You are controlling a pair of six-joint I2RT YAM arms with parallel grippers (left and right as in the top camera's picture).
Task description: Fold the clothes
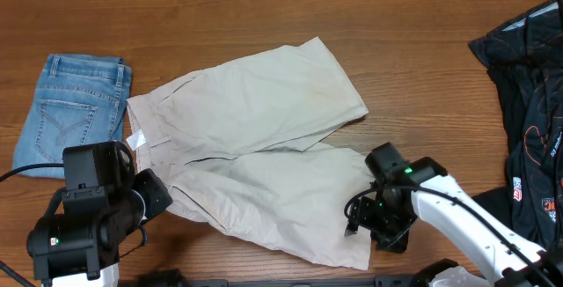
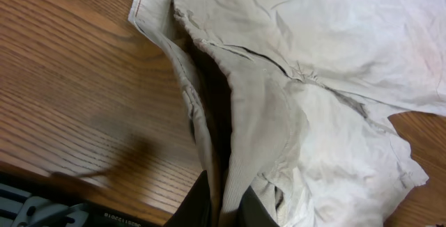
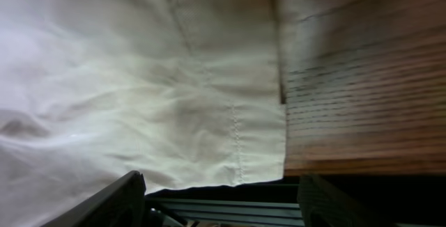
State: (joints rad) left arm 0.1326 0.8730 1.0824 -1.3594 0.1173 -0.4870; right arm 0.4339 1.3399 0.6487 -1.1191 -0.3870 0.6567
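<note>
Next, my right gripper needs to move back and down to pinch the near corner of the leg hem (image 1: 361, 261) (image 3: 267, 169), which lies flat, below and back of the gripper.
The pale beige shorts (image 1: 264, 137) lie spread flat in the middle of the table, with the waistband at the left and both legs pointing right. My left gripper (image 1: 157, 197) is at the lower-left waist corner. In the left wrist view its fingers (image 2: 226, 209) are shut on a raised fold of the shorts (image 2: 334, 39). My right gripper (image 1: 365, 225) is at the hem of the near leg. In the right wrist view its fingers (image 3: 223, 202) are wide apart, and the hem of the shorts (image 3: 139, 81) lies just ahead of them, not gripped.
Folded light-blue jeans (image 1: 70, 111) lie at the far left, just beyond the waistband. A black garment with orange-white print (image 1: 528, 102) lies at the right edge. Wooden table (image 1: 264, 14) shows around the shorts.
</note>
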